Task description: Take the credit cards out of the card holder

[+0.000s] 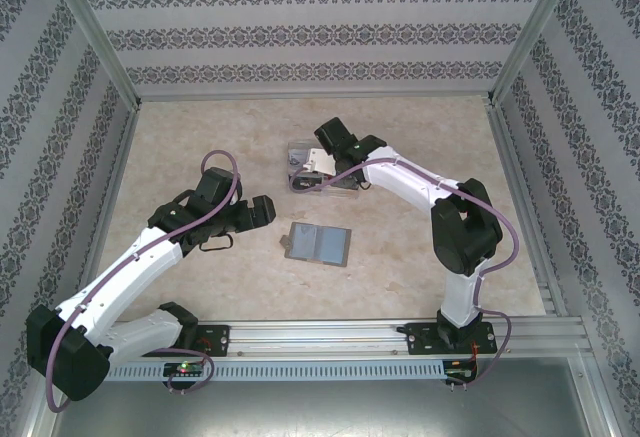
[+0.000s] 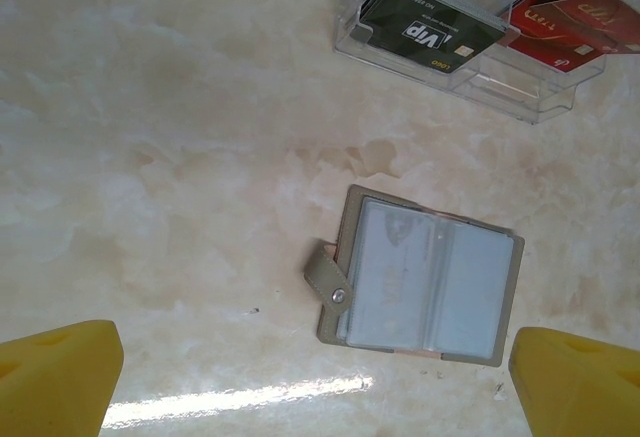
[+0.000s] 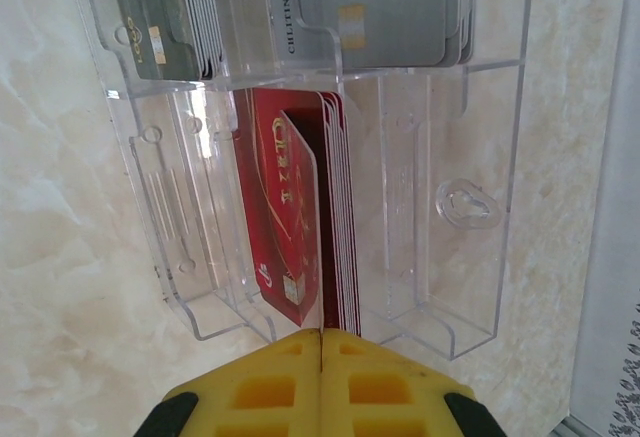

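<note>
Next, my right gripper comes down into the section of red cards and releases the card's edge, because the red credit card (image 3: 285, 217) still leans at an angle against its stack.
The grey card holder (image 1: 317, 244) lies open and flat on the table, its pale blue-grey pockets (image 2: 430, 282) facing up and its snap strap out to the left. My left gripper (image 1: 268, 210) hovers just left of it, open, with the yellow fingertips (image 2: 60, 372) spread wide and nothing between them. My right gripper (image 3: 320, 342) is shut on the edge of a red credit card (image 3: 285, 217), which stands tilted in a compartment of the clear plastic box (image 3: 450, 257) beside a stack of cards (image 3: 340, 207). From above, the right gripper (image 1: 322, 157) sits over that box.
The clear plastic box (image 1: 322, 175) stands behind the card holder, with a black VIP card (image 2: 420, 22) and red cards (image 2: 570, 27) in its compartments, and grey cards (image 3: 380, 7) in the far one. Patterned walls and metal rails surround the marble-look table (image 1: 200, 137).
</note>
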You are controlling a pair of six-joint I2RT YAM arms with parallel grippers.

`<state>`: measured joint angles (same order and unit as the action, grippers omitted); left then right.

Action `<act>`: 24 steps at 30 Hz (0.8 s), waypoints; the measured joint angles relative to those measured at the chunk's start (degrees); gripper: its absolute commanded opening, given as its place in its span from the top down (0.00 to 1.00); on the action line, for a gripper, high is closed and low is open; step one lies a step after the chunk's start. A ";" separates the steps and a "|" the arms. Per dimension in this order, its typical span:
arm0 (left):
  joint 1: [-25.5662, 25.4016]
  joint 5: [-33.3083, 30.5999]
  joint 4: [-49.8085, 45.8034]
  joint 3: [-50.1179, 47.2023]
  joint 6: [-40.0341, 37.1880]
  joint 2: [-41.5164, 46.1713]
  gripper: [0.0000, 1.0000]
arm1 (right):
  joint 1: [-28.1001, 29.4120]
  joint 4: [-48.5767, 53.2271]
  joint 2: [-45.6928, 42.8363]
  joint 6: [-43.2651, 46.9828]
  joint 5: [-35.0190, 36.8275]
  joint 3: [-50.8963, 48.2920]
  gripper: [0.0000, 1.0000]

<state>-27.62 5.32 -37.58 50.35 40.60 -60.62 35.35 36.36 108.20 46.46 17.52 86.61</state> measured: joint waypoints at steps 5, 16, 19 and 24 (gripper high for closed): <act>0.24 0.02 0.00 0.00 0.00 0.00 0.00 | 0.00 -0.15 1.38 -0.20 -0.02 0.13 1.00; 0.76 0.04 -0.15 0.00 0.00 0.04 0.00 | 0.00 -1.77 5.29 -2.12 2.34 1.84 0.63; 0.79 0.07 -0.15 0.00 0.00 0.07 0.00 | -0.04 -3.61 6.36 -2.40 5.09 2.82 0.63; 1.29 0.22 -0.15 0.00 -0.02 0.07 0.00 | -0.81 -5.60 7.72 -3.08 8.35 3.78 0.63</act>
<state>-26.33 5.54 -37.74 50.35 40.58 -60.55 34.54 30.76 115.92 43.38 25.87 90.39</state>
